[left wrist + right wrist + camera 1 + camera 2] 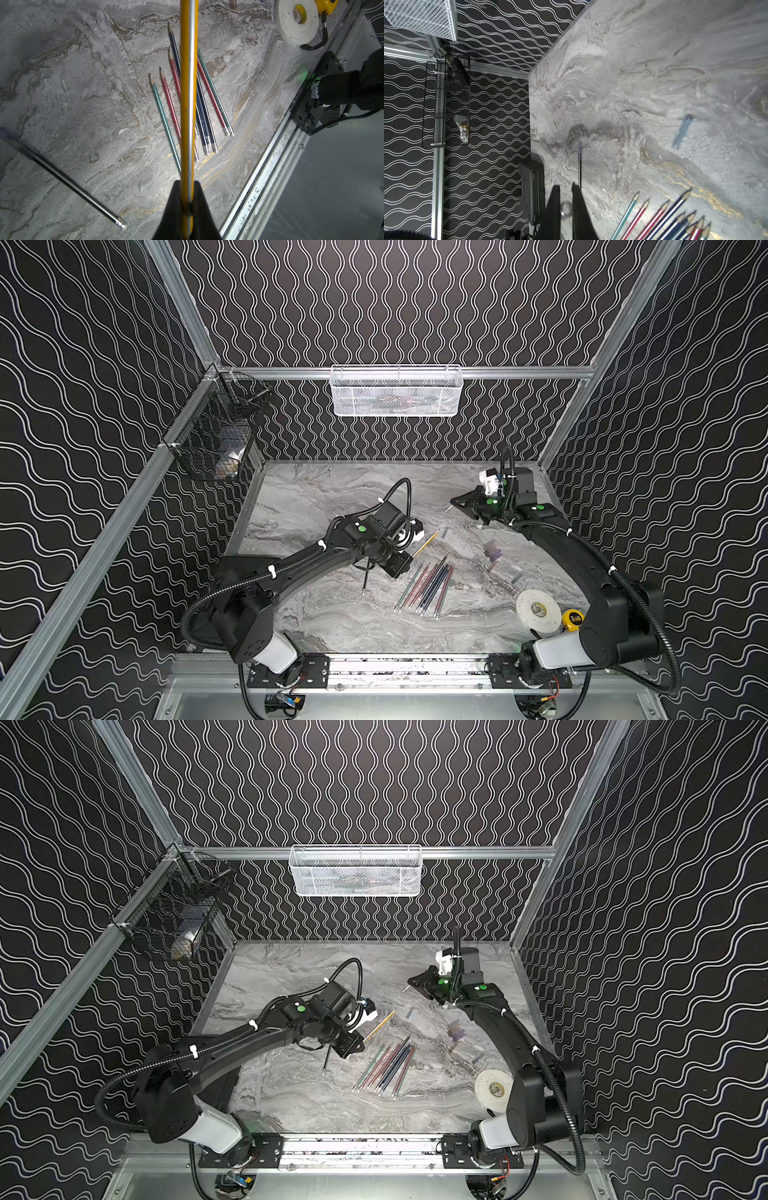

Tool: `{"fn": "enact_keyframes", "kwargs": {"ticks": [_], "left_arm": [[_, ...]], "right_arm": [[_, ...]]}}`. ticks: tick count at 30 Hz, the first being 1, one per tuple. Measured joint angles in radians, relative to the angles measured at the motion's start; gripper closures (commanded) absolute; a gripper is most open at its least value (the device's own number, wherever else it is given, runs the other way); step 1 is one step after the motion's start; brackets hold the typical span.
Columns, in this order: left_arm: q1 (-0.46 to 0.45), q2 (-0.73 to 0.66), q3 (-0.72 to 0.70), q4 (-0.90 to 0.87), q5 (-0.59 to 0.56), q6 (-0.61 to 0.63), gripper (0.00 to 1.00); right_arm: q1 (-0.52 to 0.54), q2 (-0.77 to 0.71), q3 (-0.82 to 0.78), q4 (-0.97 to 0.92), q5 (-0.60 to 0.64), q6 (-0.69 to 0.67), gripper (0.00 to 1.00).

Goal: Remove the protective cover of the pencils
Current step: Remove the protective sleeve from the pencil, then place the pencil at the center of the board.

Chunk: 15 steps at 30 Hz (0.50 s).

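Observation:
Loose covers gather at the bare spot by the cover row's near end, so my right gripper needs to move back and down there next to release its cover.
My left gripper (pixel 187 184) (pixel 405 563) is shut on a yellow pencil (pixel 187 83) (pixel 426 544), held well above the table and pointing toward the right arm. Apart from it, further back, my right gripper (pixel 564 188) (pixel 454 502) is shut on a small clear protective cover (pixel 566 208), which pokes out of the jaws in both top views (pixel 404 989). Several bare pencils (pixel 424 589) (pixel 205 108) lie side by side mid-table. A black pencil (pixel 365 577) (pixel 579 168) lies alone by the left arm, with a clear cover (pixel 579 149) on its tip.
Loose clear covers (pixel 492 551) (pixel 682 131) lie scattered right of the pencils. A white tape roll (pixel 538 610) and a yellow tape measure (pixel 573 619) sit at the front right. A white basket (pixel 397 391) hangs on the back wall and a black basket (pixel 216 435) on the left.

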Motion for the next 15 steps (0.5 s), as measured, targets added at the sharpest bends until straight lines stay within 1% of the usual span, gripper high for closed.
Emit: {"fn": "enact_keyframes", "kwargs": {"ticks": [3, 6, 10, 15], "left_arm": [[0.000, 0.010, -0.001, -0.006, -0.010, -0.001, 1.00], [0.000, 0.047, -0.001, -0.013, -0.043, -0.005, 1.00], [-0.002, 0.095, -0.006, -0.017, -0.079, -0.008, 1.00], [-0.004, 0.184, -0.005, -0.039, -0.148, -0.015, 1.00]], "right_arm": [[-0.019, 0.001, 0.023, -0.023, 0.019, -0.028, 1.00], [-0.069, -0.027, 0.000, -0.064, 0.050, -0.054, 1.00], [-0.148, -0.116, -0.114, -0.120, 0.077, -0.090, 0.98], [-0.166, -0.258, -0.272, -0.208, 0.139, -0.129, 0.98]]}}
